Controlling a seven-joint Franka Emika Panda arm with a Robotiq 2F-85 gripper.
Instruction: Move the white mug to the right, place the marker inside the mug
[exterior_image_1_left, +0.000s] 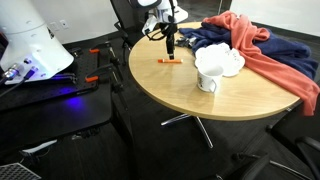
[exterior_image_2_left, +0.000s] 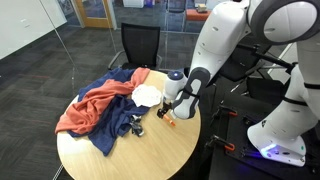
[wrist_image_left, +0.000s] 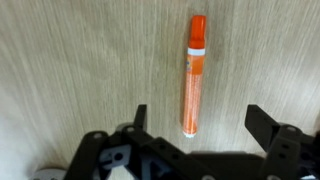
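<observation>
My gripper needs to move down onto the orange marker's end (exterior_image_1_left: 178, 62) (wrist_image_left: 191, 118) opposite its cap, because the open fingers are already on either side of it above the table.
An orange marker (wrist_image_left: 192, 75) lies flat on the wooden round table (exterior_image_1_left: 185, 85); it also shows in both exterior views (exterior_image_1_left: 170, 62) (exterior_image_2_left: 172, 123). My gripper (wrist_image_left: 198, 125) is open and empty, directly above the marker, with the fingers straddling its lower end. In an exterior view the gripper (exterior_image_1_left: 169, 45) hangs just over the marker. The white mug (exterior_image_1_left: 207, 78) stands upright on the table, apart from the marker, next to a white cloth; it is hidden by the arm in the other exterior view.
A red cloth (exterior_image_1_left: 262, 50) and a dark blue cloth (exterior_image_2_left: 118, 122) are heaped over part of the table. A black office chair (exterior_image_2_left: 140, 45) stands behind the table. A white robot base (exterior_image_1_left: 30, 50) sits on a side desk.
</observation>
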